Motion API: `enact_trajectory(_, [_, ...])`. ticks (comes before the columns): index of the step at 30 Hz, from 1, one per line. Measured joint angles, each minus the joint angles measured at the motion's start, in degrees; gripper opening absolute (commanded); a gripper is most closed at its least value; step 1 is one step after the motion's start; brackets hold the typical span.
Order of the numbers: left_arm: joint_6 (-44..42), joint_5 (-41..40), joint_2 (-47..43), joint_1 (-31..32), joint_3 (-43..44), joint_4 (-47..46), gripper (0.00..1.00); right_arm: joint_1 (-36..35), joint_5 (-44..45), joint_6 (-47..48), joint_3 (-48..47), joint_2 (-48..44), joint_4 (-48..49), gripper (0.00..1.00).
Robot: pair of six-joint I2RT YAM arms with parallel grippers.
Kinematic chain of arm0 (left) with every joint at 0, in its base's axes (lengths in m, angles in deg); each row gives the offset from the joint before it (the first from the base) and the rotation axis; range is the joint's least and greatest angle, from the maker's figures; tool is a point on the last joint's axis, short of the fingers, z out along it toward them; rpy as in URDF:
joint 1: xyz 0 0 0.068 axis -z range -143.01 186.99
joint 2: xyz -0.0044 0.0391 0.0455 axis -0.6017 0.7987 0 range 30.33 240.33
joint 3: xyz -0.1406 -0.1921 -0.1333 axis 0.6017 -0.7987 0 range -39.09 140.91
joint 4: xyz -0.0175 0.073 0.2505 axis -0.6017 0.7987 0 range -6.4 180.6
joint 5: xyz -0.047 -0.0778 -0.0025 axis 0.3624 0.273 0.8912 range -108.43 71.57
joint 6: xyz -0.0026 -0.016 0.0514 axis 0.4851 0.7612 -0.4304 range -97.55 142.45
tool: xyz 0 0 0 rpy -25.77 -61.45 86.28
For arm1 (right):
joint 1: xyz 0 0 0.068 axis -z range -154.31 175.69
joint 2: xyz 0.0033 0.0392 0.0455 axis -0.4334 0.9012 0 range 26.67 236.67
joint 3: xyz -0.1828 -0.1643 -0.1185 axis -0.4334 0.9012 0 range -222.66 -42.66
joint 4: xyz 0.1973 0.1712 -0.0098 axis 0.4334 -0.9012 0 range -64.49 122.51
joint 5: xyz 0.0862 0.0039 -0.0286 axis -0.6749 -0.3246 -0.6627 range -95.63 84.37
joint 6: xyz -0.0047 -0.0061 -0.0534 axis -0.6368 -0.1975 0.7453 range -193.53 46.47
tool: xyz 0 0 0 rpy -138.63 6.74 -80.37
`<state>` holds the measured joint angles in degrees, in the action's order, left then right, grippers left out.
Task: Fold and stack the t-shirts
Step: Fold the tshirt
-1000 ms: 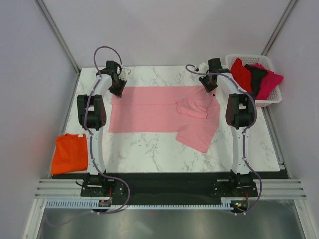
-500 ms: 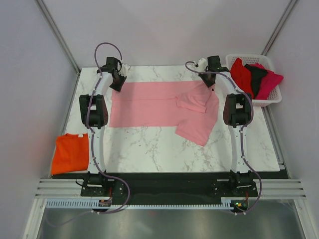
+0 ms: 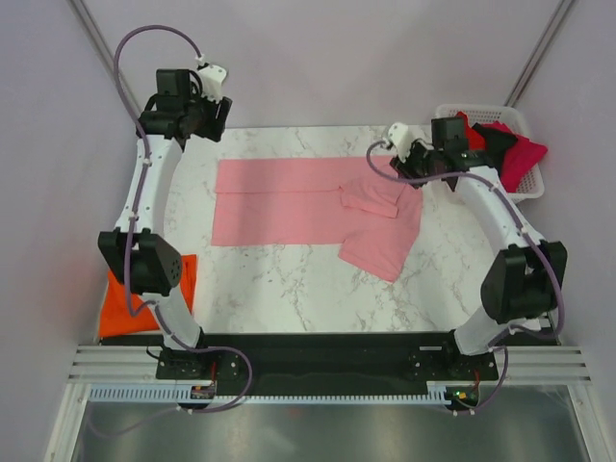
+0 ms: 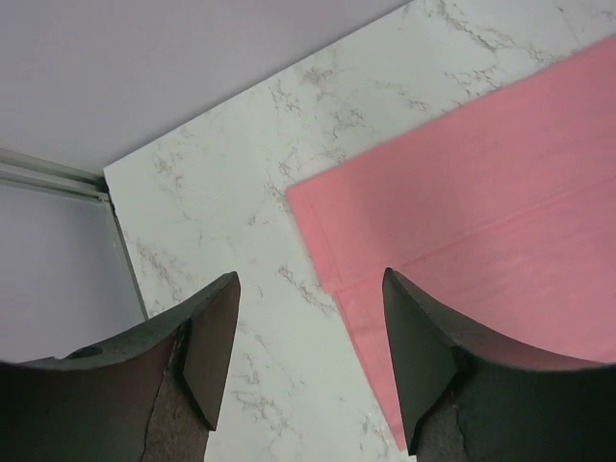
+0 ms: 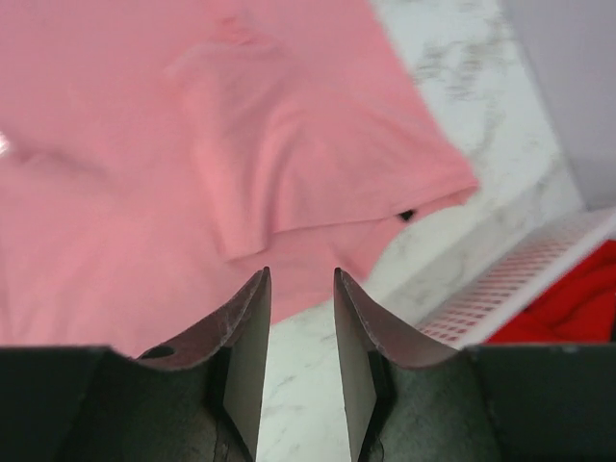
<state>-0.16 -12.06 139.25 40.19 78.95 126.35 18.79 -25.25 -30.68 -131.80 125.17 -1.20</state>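
I next need to move my right gripper back and down onto the shirt's nearest corner point(image 3: 391, 277), which juts toward the base past the rest of the shirt's near edge.
The light pink t-shirt point(image 3: 289, 202) lies spread along the back of the table, its right end folded over into a rumpled flap point(image 3: 380, 226). It also shows in the left wrist view point(image 4: 500, 192) and the right wrist view point(image 5: 192, 144). My left gripper point(image 3: 219, 115) is raised above the shirt's far left corner, open and empty point(image 4: 308, 279). My right gripper point(image 3: 412, 166) hovers over the shirt's far right edge, its jaws a little apart and empty point(image 5: 300, 274). The orange t-shirt point(image 3: 120, 298) lies folded at the near left, partly hidden by my left arm.
A white basket point(image 3: 515, 197) at the back right holds the red point(image 3: 470, 144), black point(image 3: 496, 144) and magenta point(image 3: 522, 154) t-shirts. Its rim shows in the right wrist view point(image 5: 520, 289). Walls close in the table's left, back and right sides.
Both grippers have let go of the pink shirt's far corners and lifted away, the left up and to the left, the right up and to the right. The shirt lies flat.
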Motion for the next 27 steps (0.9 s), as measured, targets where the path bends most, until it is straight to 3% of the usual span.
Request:
enact_trajectory(4, [0.9, 1.0, -5.5, 0.3, -9.0, -0.8, 0.63, -4.0, -3.9, 11.5, 15.5, -9.6, -5.6, 0.4])
enact_trajectory(8, [1.2, 1.5, -2.5, 0.3, -17.0, 0.6, 0.61, -7.8, -4.5, 22.4, 31.5, -10.2, -11.6, 0.4])
enact_trajectory(11, [1.2, 1.4, 0.3, 0.3, -21.1, 2.9, 0.61, -9.4, -4.5, 26.8, 37.8, -11.3, -14.9, 0.4])
enact_trajectory(27, [1.2, 1.2, 0.8, 0.2, -25.0, 4.2, 0.59, -13.7, -4.6, 31.6, 38.6, -13.2, -14.1, 0.4])
